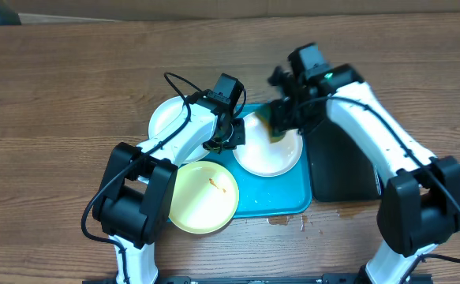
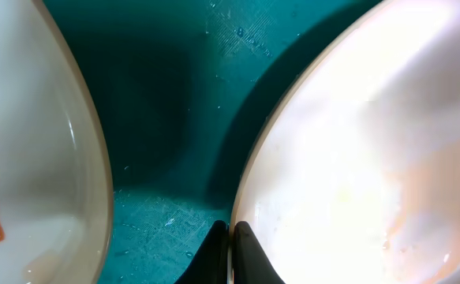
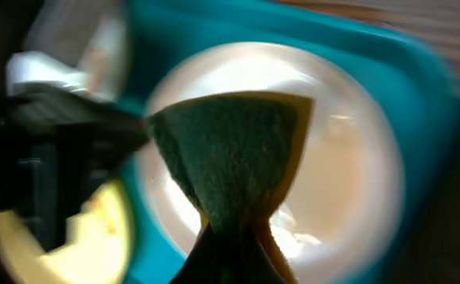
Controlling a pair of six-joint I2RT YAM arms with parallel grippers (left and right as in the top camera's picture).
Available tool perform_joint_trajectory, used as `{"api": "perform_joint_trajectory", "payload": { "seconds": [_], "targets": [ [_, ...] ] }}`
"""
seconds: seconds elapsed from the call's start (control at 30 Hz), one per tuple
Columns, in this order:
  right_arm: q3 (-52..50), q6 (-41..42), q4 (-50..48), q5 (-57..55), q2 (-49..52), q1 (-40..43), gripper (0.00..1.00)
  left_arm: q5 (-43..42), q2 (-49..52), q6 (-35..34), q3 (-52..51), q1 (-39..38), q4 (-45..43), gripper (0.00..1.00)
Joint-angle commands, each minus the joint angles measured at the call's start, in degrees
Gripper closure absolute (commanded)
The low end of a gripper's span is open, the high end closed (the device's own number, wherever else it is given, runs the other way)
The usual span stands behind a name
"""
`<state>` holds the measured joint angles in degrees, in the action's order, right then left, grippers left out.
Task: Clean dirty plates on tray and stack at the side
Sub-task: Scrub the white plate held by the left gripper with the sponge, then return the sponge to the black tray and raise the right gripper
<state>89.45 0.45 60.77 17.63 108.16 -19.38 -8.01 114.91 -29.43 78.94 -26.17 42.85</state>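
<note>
My right gripper will carry the sponge off the white plate next and lower it to the black tray, which is beside the turquoise tray (image 1: pixel 281 201).
The turquoise tray (image 1: pixel 281 201) holds a white plate (image 1: pixel 273 158) and a pale yellow plate (image 1: pixel 202 201) with a brown smear. A second white plate (image 1: pixel 166 118) lies in the tray, at its back left. My left gripper (image 1: pixel 228 140) is shut on the white plate's left rim (image 2: pixel 232 237), pinched between its fingers. My right gripper (image 1: pixel 281 118) is shut on a green and yellow sponge (image 3: pixel 233 154) and holds it over the white plate (image 3: pixel 348 181). The second white plate's edge shows at left in the left wrist view (image 2: pixel 32 173).
A glossy black tray (image 1: pixel 340 170) lies right of the turquoise tray, under my right arm. Small wet spots (image 1: pixel 289 221) mark the wooden table in front of the tray.
</note>
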Motion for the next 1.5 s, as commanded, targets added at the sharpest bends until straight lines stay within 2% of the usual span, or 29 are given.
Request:
{"api": "perform_joint_trajectory", "payload": {
  "seconds": [0.0,0.27,0.53,0.57,0.6,0.63,0.67,0.7,0.73,0.77,1.0,1.07,1.17,1.23,1.47],
  "targets": [
    [1.7,4.2,3.8,-14.4,-0.7,4.3,0.96,-0.6,1.0,1.2,-0.5,-0.2,0.2,0.96],
    [-0.8,10.3,9.0,-18.9,-0.7,15.0,0.96,-0.6,1.0,1.2,-0.5,-0.1,0.2,0.90],
    [-11.6,10.3,0.5,-17.4,-0.7,18.4,0.96,-0.6,1.0,1.2,-0.5,-0.1,-0.1,0.85],
    [-12.7,10.3,-0.4,-17.4,-0.7,18.3,0.91,-0.6,1.0,1.2,-0.5,-0.2,-0.1,0.84],
    [-13.5,10.3,-1.1,-17.4,-0.7,18.3,0.79,-0.6,1.0,1.2,-0.5,-0.2,0.0,0.82],
    [-14.2,10.3,-1.8,-17.4,-0.7,18.3,0.59,-0.6,1.0,1.2,-0.5,-0.1,-0.1,0.78],
    [-14.5,10.4,-2.2,-17.4,-0.7,18.3,0.50,-0.6,1.0,1.2,-0.5,-0.1,-0.1,0.70],
    [-14.4,10.8,-2.4,-17.4,-0.7,18.3,0.45,-0.6,1.0,1.1,-0.5,-0.1,-0.1,0.66],
    [-14.3,11.9,-3.1,-17.4,-0.7,18.5,0.34,-0.6,1.0,1.1,-0.5,-0.2,-0.1,0.63],
    [-14.0,12.4,-3.4,-17.3,-0.7,18.6,0.30,-0.6,1.0,1.1,-0.5,-0.2,0.0,0.61],
    [-3.6,13.6,0.4,-14.0,-0.7,21.5,0.26,-0.5,1.0,1.1,-0.6,-0.9,0.6,0.57],
    [1.5,14.4,3.1,-12.4,-0.7,24.1,0.12,-0.3,1.1,1.2,-0.6,-1.7,0.3,0.50],
    [5.0,15.3,4.9,-11.1,-0.7,27.8,0.09,1.9,1.1,1.1,-0.6,-2.6,-0.1,0.49],
    [5.3,15.3,5.9,-9.9,-0.7,29.6,0.00,4.3,1.1,1.1,-0.6,-3.4,-0.1,0.51],
    [5.0,15.3,6.7,-9.6,-0.7,32.3,0.00,5.8,1.1,1.1,-0.9,-5.0,-0.1,0.51]
  ]
}}
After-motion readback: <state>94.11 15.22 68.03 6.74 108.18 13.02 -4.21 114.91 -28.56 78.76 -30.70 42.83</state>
